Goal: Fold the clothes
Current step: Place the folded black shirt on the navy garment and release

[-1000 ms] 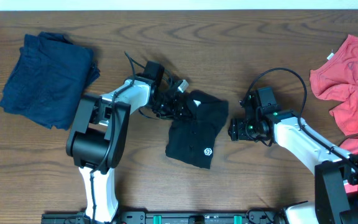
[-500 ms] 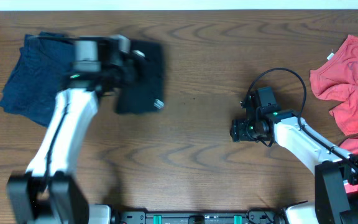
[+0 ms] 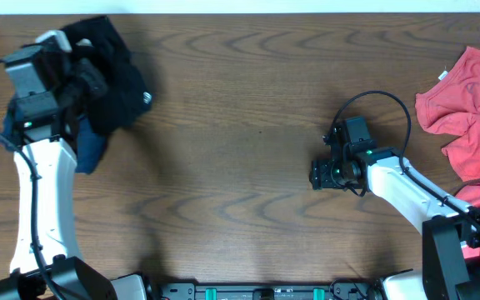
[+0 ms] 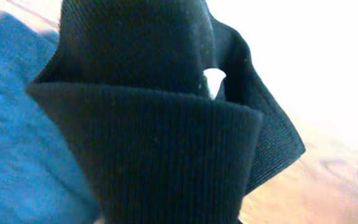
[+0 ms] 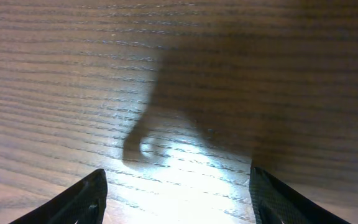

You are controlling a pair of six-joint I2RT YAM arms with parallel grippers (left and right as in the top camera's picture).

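The raised fold goes down to the left in the overhead view next with my left gripper, which releases over the navy-blue garment below the gripper.
The folded black shirt [image 3: 115,71] hangs bunched at the far left rear of the table, with my left gripper [image 3: 84,81] shut on it. The shirt is over the navy-blue garment [image 3: 87,152], which shows only at its edges. In the left wrist view the black shirt [image 4: 154,143] fills the frame and hides the fingers, with navy cloth [image 4: 14,143] to its left. The coral-red garment [image 3: 472,108] lies crumpled at the right edge. My right gripper [image 3: 322,173] stands open over bare wood, and its fingertips [image 5: 82,199] have nothing between them.
The wooden table [image 3: 240,125] runs between the two arms. A black cable [image 3: 382,98] loops above the right wrist. The table's far edge meets a white strip along the top of the overhead view.
My left arm has swung the black shirt from the table's middle to the far left, over the navy-blue garment. The right arm has not moved.
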